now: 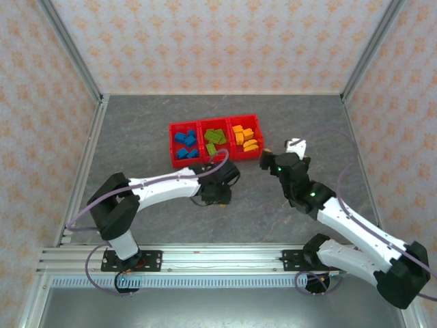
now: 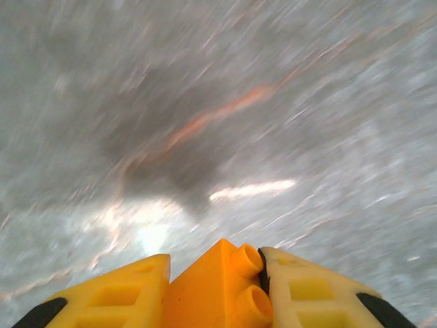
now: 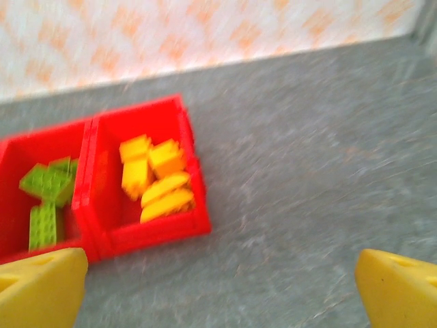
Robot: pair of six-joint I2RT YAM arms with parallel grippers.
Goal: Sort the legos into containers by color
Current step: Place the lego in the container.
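Note:
My left gripper holds the orange lego, and the container with orange-yellow legos is outward of my left gripper. My left gripper will next lift the lego outward over those matching pieces and let go of it.
Three joined red containers [image 1: 216, 122] stand in a row mid-table. The left one holds blue legos [image 1: 186, 145], the middle one green legos [image 1: 214, 140], the right one orange-yellow legos [image 1: 246, 137]. My left gripper [image 1: 220, 198] hangs low over the table just in front of the bins, shut on an orange lego [image 2: 220, 287] whose studs press against the right finger [image 2: 311, 290]. My right gripper [image 1: 280, 150] stands open to the right of the bins with nothing between its fingers. The right wrist view is blurred; its gripper [image 3: 218, 294] faces the orange legos [image 3: 156, 179] and green legos [image 3: 44, 198] in their containers [image 3: 160, 232].
Grey stone-patterned table [image 1: 136, 130] with patterned walls on three sides and metal frame posts at the corners. Bare floor lies left of and behind the bins. The left wrist view is motion-blurred over the bare table [image 2: 205, 102].

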